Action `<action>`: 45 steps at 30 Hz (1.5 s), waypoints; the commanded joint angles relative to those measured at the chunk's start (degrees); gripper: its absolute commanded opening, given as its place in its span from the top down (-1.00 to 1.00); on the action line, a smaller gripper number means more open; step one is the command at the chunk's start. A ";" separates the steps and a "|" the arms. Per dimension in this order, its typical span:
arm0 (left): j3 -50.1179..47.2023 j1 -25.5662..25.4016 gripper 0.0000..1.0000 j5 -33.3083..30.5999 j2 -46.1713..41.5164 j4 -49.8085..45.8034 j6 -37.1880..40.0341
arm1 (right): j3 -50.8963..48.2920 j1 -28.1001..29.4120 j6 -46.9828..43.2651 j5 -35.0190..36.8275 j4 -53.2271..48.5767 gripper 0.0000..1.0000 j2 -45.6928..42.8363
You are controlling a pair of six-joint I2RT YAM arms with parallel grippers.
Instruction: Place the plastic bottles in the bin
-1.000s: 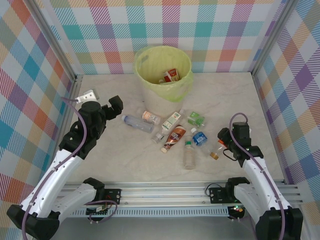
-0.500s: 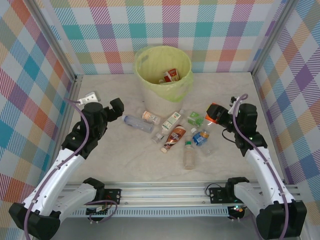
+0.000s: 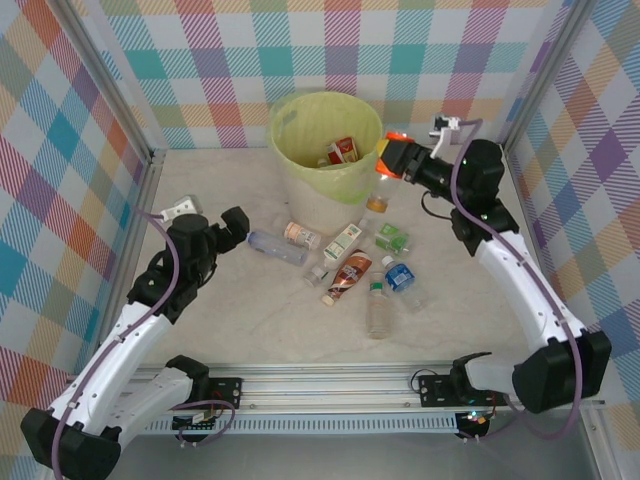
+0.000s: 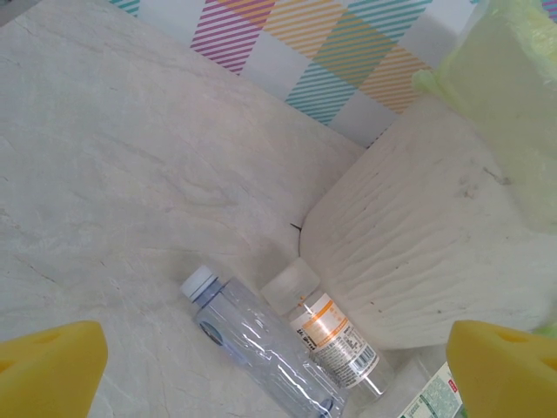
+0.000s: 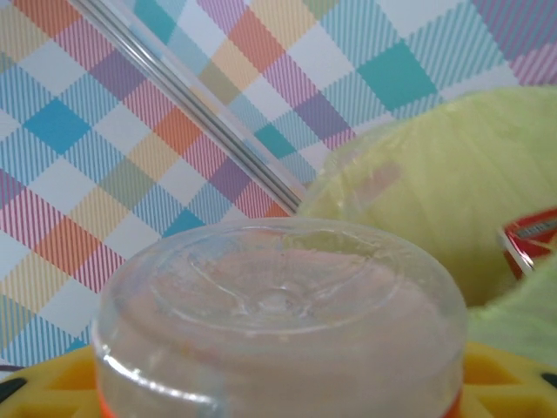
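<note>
The bin's opening (image 3: 328, 136) (image 5: 435, 218) is beside and outward of my right gripper, so I will next swing that gripper outward over the bin's rim and let go of the clear bottle above that opening.
My right gripper (image 3: 391, 160) is shut on a clear bottle (image 3: 377, 196) that hangs by the right rim of the bin (image 3: 296, 115), a round beige bin with a yellow-green bag. In the right wrist view the bottle's base (image 5: 278, 313) is close up, with the bag (image 5: 452, 165) behind it. Something red and white lies inside the bin. My left gripper (image 3: 236, 226) is open just left of a bluish clear bottle (image 3: 275, 246) and an orange-labelled bottle (image 3: 301, 235). The left wrist view has both, the orange-labelled bottle (image 4: 339, 335) lying against the bin wall (image 4: 418, 235) and the bluish bottle (image 4: 261, 348) beside it.
Several more bottles lie in front of the bin: a green-white one (image 3: 343, 240), a brown one (image 3: 347, 275), a green one (image 3: 392, 238), a blue one (image 3: 400, 275) and a clear one (image 3: 378, 312). Checked walls close in the table on three sides.
My right arm has carried its bottle from the table's right side up to the bin's rim. My left gripper has shifted slightly toward the bluish bottle.
</note>
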 commanded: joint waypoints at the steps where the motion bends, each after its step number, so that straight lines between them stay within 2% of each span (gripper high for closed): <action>1: -1.54 0.84 -1.00 1.19 -1.57 -1.49 -1.89 | 8.11 2.56 -2.95 1.40 2.98 0.07 6.08; 5: -2.15 1.01 -1.00 1.72 -2.42 -2.89 -2.30 | 16.14 5.15 -6.86 6.35 1.84 0.06 13.74; 9: -2.57 1.19 -1.00 1.81 -3.65 -4.07 -2.37 | 23.85 5.72 -7.07 7.51 1.54 0.08 21.83; 14: -3.13 1.37 -1.00 1.38 -5.15 -5.27 -2.41 | 33.19 6.57 -8.67 10.19 -3.84 0.09 30.12; 21: -3.96 1.50 -1.00 1.26 -5.77 -5.72 -2.54 | 40.71 8.07 -12.98 16.76 -12.01 0.06 36.90; 24: -3.96 1.62 -1.00 1.50 -5.64 -5.72 -2.38 | 44.43 8.62 -12.33 18.93 -18.58 0.01 38.57; 28: -4.01 1.72 -1.00 1.66 -5.44 -5.38 -2.32 | 45.79 9.20 -13.75 21.86 -22.15 -0.01 39.31; 37: -4.03 1.81 -1.00 2.67 -4.54 -5.15 -2.31 | 50.07 10.74 -18.41 38.56 -33.04 -0.31 40.24; 45: -4.19 1.89 -1.00 3.41 -3.58 -4.65 -2.78 | 49.41 11.19 -20.10 38.37 -33.95 -0.46 38.07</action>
